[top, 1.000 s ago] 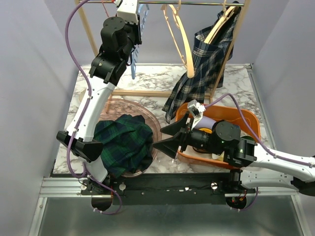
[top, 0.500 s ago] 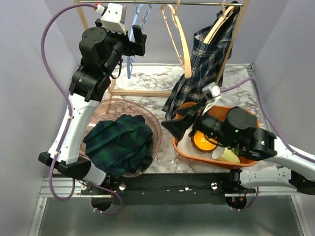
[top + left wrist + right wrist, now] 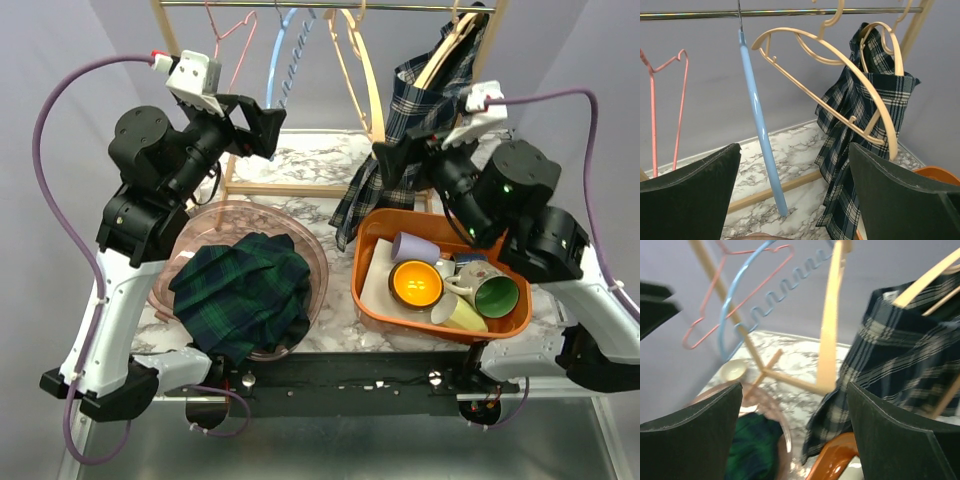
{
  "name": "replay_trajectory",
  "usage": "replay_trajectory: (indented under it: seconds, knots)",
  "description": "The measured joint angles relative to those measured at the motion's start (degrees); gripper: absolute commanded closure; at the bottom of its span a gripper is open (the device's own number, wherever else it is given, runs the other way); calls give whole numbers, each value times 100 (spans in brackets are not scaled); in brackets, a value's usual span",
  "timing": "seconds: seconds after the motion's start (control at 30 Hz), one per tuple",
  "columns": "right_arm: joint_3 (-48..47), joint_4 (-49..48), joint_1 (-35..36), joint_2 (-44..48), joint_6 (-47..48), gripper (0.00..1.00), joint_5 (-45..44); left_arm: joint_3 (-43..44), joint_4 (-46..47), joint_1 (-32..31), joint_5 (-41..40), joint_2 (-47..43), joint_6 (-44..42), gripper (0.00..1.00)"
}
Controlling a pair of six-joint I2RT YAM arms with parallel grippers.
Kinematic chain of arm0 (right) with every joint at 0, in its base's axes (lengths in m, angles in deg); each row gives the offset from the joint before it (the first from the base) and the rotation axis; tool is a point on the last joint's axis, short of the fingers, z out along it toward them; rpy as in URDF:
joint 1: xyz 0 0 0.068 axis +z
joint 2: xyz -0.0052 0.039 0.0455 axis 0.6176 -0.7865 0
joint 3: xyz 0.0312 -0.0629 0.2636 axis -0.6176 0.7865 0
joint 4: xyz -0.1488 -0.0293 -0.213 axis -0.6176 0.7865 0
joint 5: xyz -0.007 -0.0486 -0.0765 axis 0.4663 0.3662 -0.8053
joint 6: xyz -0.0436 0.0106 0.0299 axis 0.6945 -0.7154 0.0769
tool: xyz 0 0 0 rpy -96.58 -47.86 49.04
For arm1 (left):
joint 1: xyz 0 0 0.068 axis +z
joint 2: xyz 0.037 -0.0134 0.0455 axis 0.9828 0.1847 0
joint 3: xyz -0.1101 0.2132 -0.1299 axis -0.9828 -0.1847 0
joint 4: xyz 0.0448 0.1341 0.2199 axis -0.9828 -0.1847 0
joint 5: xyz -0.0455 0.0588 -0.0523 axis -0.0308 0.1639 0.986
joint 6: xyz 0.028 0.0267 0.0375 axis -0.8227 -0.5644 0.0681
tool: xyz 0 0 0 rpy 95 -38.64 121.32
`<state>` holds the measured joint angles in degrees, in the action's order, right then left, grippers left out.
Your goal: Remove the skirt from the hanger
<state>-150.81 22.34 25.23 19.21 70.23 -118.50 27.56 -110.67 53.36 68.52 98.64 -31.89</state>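
Observation:
The plaid skirt at its near waistband edge (image 3: 408,101) (image 3: 882,325) hangs just below the wooden hanger's end. My right gripper must next turn toward the skirt and move outward onto that edge.
A navy-and-white plaid skirt (image 3: 415,140) hangs from a wooden hanger (image 3: 452,45) at the right end of the rail. It is also in the left wrist view (image 3: 860,125) and the right wrist view (image 3: 905,355). My left gripper (image 3: 262,128) is open in the air in front of the empty hangers, holding nothing. In its own view (image 3: 794,150) it faces the blue hanger (image 3: 757,130). My right gripper (image 3: 392,165) is raised beside the skirt's lower left edge. It is open and empty, with the skirt just ahead of its right finger (image 3: 900,440).
An empty wooden hanger (image 3: 365,80), a blue hanger (image 3: 285,60) and a pink hanger (image 3: 225,35) hang on the rail (image 3: 300,5). A green plaid garment (image 3: 245,290) fills a pink bowl (image 3: 310,255). An orange bin (image 3: 375,225) holds cups.
The left arm drew back from the rail, slightly up and to the left, and its jaws opened. The right arm rose from beside the orange bin up to the skirt.

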Motion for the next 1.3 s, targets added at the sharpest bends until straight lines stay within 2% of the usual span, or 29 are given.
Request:
replay_trajectory:
  seconds: [0.23,0.33,0.4,0.6,0.87,0.93,1.07,1.17,1.3]
  knots:
    - [-918,420,-951,-868,358,16,240,-643,2,0,275,-605,66,1]
    - [-1504,693,-1471,-1314,306,12,210,-1047,55,0,313,-887,153,1]
    - [-1755,730,-1781,-1504,175,6,46,-1349,116,0,317,-1071,203,1]
    - [-1893,713,-2341,-1674,-402,0,-415,-2028,304,0,289,-1467,299,1]
    - [-1572,483,-2411,-2028,-824,0,-319,-2474,651,-37,236,-1808,417,1]
    - [-1506,476,-2411,-2184,-855,2,-354,-2531,704,-37,234,-1864,433,1]
    - [-1360,483,-2428,-2396,-861,18,-538,-2647,767,-37,216,-1982,435,1]
    - [-962,345,-2476,-2323,-839,25,-608,-2651,778,-37,170,-2024,433,1]
    - [-636,282,-2518,-2225,-726,24,-710,-2651,796,-37,63,-2052,428,1]
